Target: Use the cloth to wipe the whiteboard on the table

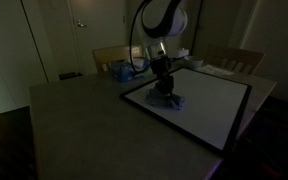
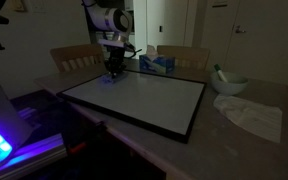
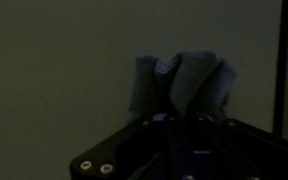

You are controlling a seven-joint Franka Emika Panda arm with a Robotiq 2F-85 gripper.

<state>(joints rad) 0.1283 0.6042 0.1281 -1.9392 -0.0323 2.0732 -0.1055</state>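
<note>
My gripper will next move the blue cloth (image 1: 167, 99) low over the bare board, toward the black frame on the right in the wrist view.
A whiteboard with a black frame (image 1: 209, 105) lies flat on the table; it also shows in an exterior view (image 2: 144, 100). A blue cloth (image 1: 167, 99) sits bunched on the board's surface near its far corner, and shows in the wrist view (image 3: 184, 82). My gripper (image 1: 163, 88) is tilted and is shut on the blue cloth, pressing it onto the board. In an exterior view the gripper (image 2: 114, 70) stands at the board's far left corner. The fingertips are hidden by the cloth in the dark wrist view.
A tissue box (image 2: 157, 63) and two wooden chairs (image 2: 76, 56) stand beyond the board. A bowl (image 2: 230, 84) and a crumpled white cloth (image 2: 252, 114) lie on the table beside the board. The room is dim.
</note>
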